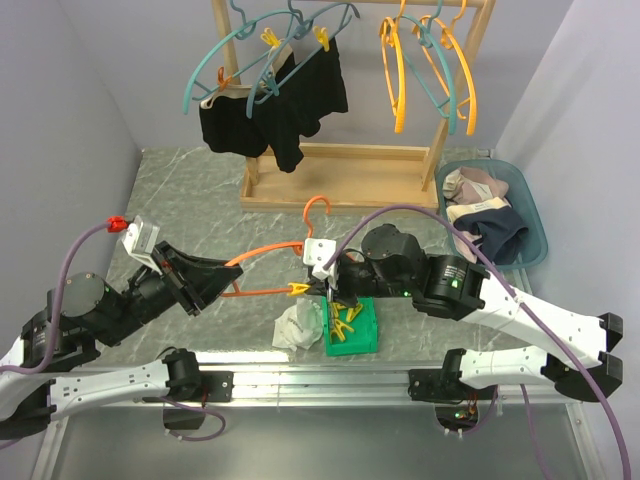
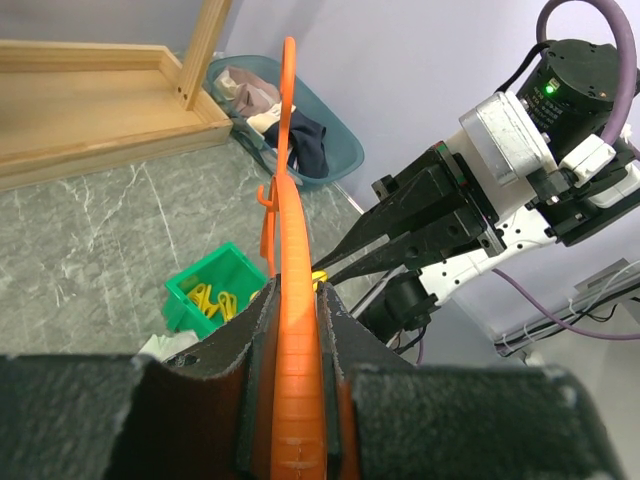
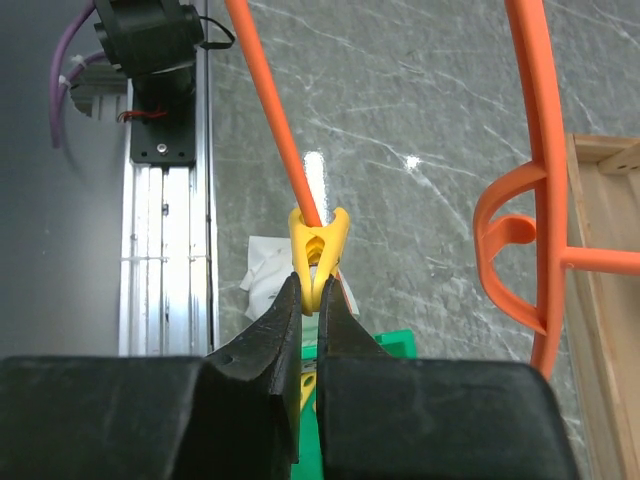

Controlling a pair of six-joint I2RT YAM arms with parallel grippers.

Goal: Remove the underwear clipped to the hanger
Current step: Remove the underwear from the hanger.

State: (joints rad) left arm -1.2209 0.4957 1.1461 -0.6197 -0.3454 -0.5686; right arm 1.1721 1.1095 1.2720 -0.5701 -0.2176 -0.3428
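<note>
The other pegs lie where the yellow peg should go. My right gripper next needs to move sideways off the hanger's bar (image 3: pixel 270 110), then tilt down over the green box (image 3: pixel 309 440) and release the yellow peg there.
My left gripper (image 1: pixel 218 282) is shut on the shoulder end of an orange hanger (image 1: pixel 275 250) and holds it above the table; in the left wrist view the hanger (image 2: pixel 290 200) runs straight out from between the fingers (image 2: pixel 250 340). My right gripper (image 1: pixel 322 288) is shut on a yellow peg (image 3: pixel 316 250) that is clipped on the hanger's bar (image 3: pixel 270 110). A crumpled white-grey plastic bag (image 1: pixel 296 326) lies on the table under the peg; it also shows in the right wrist view (image 3: pixel 265 285). Black underwear (image 1: pixel 285 100) hangs pegged to teal hangers on the rack.
A green box (image 1: pixel 365 335) with several yellow pegs sits just right of the white-grey plastic bag. A wooden rack (image 1: pixel 340 170) stands at the back with orange and teal hangers (image 1: pixel 430 60). A teal basket (image 1: pixel 520 190) of clothes is at the right.
</note>
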